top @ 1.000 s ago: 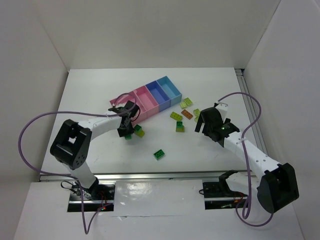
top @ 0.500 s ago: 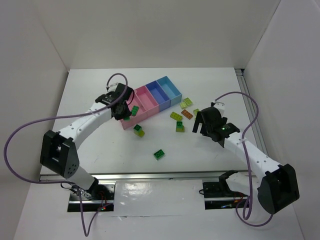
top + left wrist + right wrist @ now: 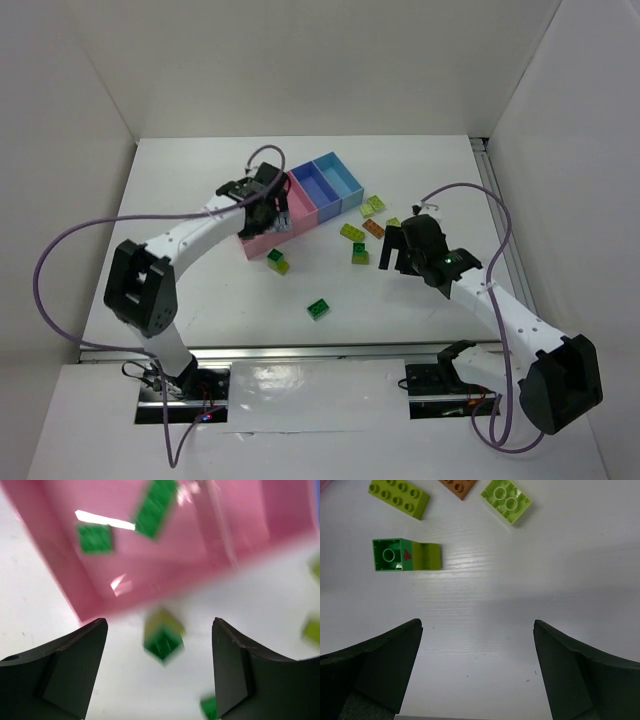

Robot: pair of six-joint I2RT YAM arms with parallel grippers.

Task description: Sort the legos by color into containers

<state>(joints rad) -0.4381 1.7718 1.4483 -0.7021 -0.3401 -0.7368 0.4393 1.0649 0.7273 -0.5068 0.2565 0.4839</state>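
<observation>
I will move my left gripper back next, to the right in the top view, and down onto the lone dark green lego (image 3: pixel 318 308) (image 3: pixel 209 708), because the bare table leaves room for fingers.
My left gripper (image 3: pixel 272 216) hangs open and empty over the near end of the large pink container (image 3: pixel 258 240). In the left wrist view, two dark green legos (image 3: pixel 93 537) (image 3: pixel 156 507) show inside that pink container (image 3: pixel 60 575), both blurred. A green and yellow-green lego pair (image 3: pixel 162 637) (image 3: pixel 277 262) lies on the table just in front of it. My right gripper (image 3: pixel 392 250) is open above bare table, its fingers (image 3: pixel 375 675) wide apart. Ahead of it lie a green and yellow-green lego (image 3: pixel 405 555), two yellow-green legos (image 3: pixel 399 496) (image 3: pixel 506 500) and the orange lego (image 3: pixel 457 486).
The medium blue container (image 3: pixel 318 190) and light blue container (image 3: pixel 340 178) continue the row to the right. A lone dark green lego (image 3: pixel 318 309) sits near the table's front. Two more yellow-green legos (image 3: pixel 372 206) (image 3: pixel 393 222) lie right of the containers.
My left gripper rose from the table with a dark green lego, swung over the pink container and opened, letting the lego go. The right gripper edged left.
</observation>
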